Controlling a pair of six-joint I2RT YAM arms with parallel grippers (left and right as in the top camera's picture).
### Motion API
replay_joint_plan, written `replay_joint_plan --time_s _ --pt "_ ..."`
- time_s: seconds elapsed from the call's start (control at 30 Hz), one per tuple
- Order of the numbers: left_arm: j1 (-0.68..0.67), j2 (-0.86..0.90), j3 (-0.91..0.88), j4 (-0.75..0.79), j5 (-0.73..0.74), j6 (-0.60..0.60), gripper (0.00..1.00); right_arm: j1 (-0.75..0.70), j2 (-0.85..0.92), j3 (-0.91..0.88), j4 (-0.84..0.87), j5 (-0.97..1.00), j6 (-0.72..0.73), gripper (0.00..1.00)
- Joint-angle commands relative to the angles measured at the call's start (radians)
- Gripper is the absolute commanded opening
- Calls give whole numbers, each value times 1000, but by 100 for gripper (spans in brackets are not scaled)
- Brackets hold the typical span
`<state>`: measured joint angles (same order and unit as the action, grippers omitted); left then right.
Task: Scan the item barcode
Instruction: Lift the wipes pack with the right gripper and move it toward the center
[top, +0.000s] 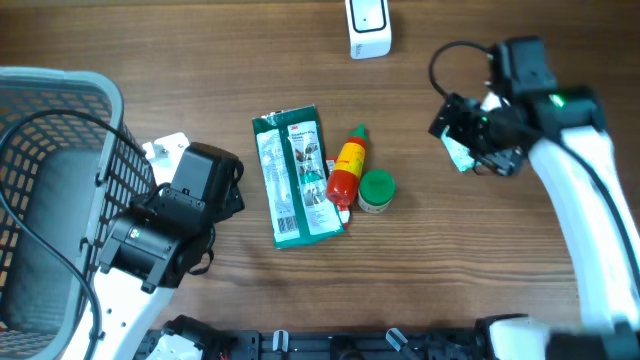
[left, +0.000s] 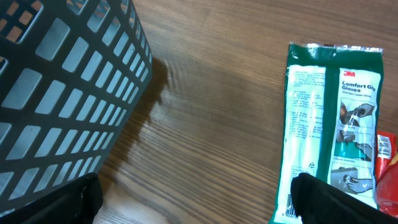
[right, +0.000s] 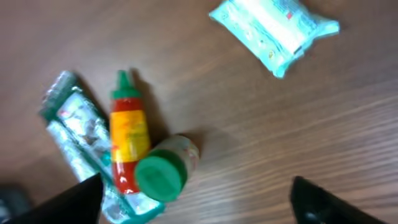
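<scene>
The teal wipes packet (top: 458, 153) lies below and apart from my open fingers. My right gripper moves down onto the packet's near side next and closes there.
Several items lie on the wooden table. A green glove packet (top: 297, 177) lies in the middle, its barcode end near my left fingertip (left: 336, 199). Beside it are a red-and-yellow sauce bottle (top: 346, 170) and a green-lidded jar (top: 376, 191). A small teal wipes packet (top: 458, 153) lies flat under my right gripper (top: 482, 140). In the right wrist view that packet (right: 273, 28) lies apart from the open right gripper (right: 202, 205), which holds nothing. My left gripper (left: 196, 205) is open over bare wood between the basket and the glove packet (left: 329, 124). A white scanner (top: 368, 28) stands at the far edge.
A grey mesh basket (top: 50, 190) fills the left side, and its wall (left: 62, 93) is close to my left gripper. The bottle (right: 127, 140) and jar (right: 163, 171) lie touching each other.
</scene>
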<state>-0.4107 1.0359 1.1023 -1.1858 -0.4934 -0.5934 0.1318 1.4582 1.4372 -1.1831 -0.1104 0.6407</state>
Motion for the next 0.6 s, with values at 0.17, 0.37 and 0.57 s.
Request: replay_joint_plan --time_s 0.17,0.37,0.57 --pt "5 -2 -4 0 -16 -17 100 -2 -318 -554 429 148 266 100" --pt "5 -2 -4 0 -16 -18 100 -52 -200 -765 804 148 416 100" --pt "5 -2 -4 0 -16 -18 100 -212 21 -766 926 51 406 99"
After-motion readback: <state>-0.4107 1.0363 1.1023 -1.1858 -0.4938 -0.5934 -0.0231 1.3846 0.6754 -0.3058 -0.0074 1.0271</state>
